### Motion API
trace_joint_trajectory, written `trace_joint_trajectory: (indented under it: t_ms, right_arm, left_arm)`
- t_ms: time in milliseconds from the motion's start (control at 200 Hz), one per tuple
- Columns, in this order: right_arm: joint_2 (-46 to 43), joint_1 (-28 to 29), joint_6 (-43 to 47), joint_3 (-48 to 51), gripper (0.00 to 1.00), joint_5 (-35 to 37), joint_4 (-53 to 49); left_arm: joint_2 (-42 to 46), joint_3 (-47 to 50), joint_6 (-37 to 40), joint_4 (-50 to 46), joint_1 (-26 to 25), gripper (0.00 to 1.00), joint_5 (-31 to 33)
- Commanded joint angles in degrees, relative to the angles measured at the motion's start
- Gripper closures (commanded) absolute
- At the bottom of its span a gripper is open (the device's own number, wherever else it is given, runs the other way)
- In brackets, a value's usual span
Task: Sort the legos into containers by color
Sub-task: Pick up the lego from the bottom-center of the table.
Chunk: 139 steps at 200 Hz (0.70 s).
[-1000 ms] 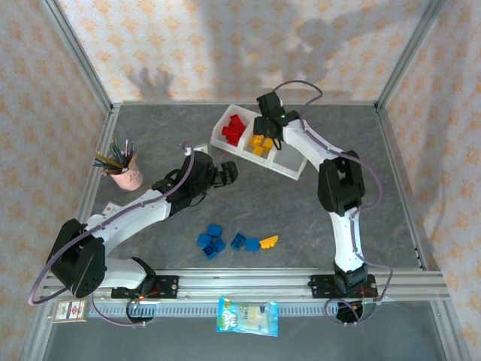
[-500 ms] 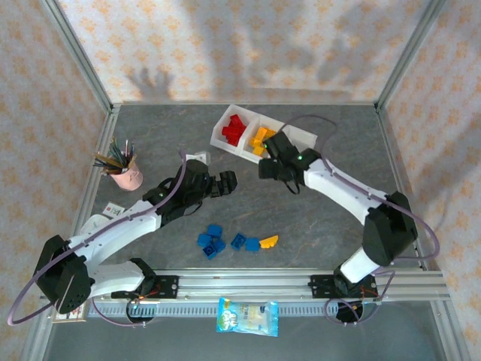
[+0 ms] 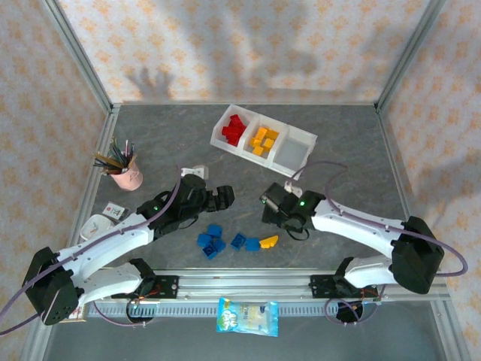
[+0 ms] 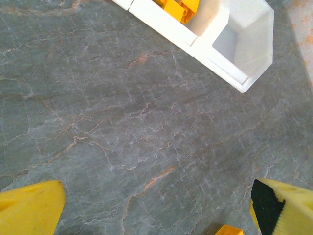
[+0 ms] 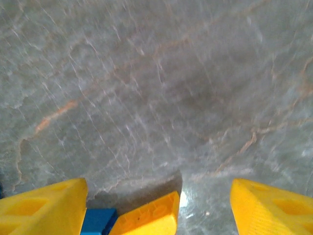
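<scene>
The right gripper moves down and back toward the yellow-orange lego's end away from the blue lego and turns next. The lego lies slanted between the open fingers.
The containers are a white three-compartment tray (image 3: 304, 136) at the back: red legos (image 3: 234, 129) in its left cell, yellow-orange legos (image 3: 263, 141) in the middle, and an empty right cell (image 4: 244, 44). Several blue legos (image 3: 213, 241) and one yellow lego (image 3: 269, 241) lie loose near the front. My right gripper (image 3: 270, 211) hovers open just behind them. In its wrist view the yellow lego (image 5: 146, 218) lies between the fingers (image 5: 44, 208), untouched, with a blue lego (image 5: 98, 221) beside it. My left gripper (image 3: 223, 197) is open and empty over bare table; its fingertips (image 4: 29, 205) show wide apart.
A pink pen cup (image 3: 128, 175) stands at the left, with a white dish and card (image 3: 101, 220) nearer the front. A snack packet (image 3: 248, 317) lies past the front rail. Metal frame posts and patterned walls close in the table.
My right arm has swung back from over the tray's middle compartment to just behind the loose legos, its jaws spreading wider. My left gripper drifted slightly nearer the front.
</scene>
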<state>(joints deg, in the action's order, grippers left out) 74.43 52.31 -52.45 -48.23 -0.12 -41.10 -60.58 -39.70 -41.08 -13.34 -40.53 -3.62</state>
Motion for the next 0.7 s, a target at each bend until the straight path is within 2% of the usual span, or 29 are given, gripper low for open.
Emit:
trace_joint_trajectory:
  t_ms: [0,200,360,691]
  right_arm:
    - [-0.15,2.02,-11.58,2.16,0.23,0.30,2.03]
    - [2.12,5.49,-20.48,5.98,0.23,-1.81,7.70]
    - [6.47,6.59,-22.67,6.08,0.26,-3.60,10.75]
    - [11.76,7.11,-22.62,4.43,0.42,-2.55,12.31]
  left_arm:
    - [1.31,0.99,-0.67,-1.67,-0.51,0.01,1.60]
    - [1.93,1.75,0.10,-2.65,-0.68,0.01,1.42]
    - [2.48,2.55,0.61,-2.70,-0.69,0.01,1.68]
    - [2.92,3.16,1.18,-2.65,-0.69,0.01,1.60]
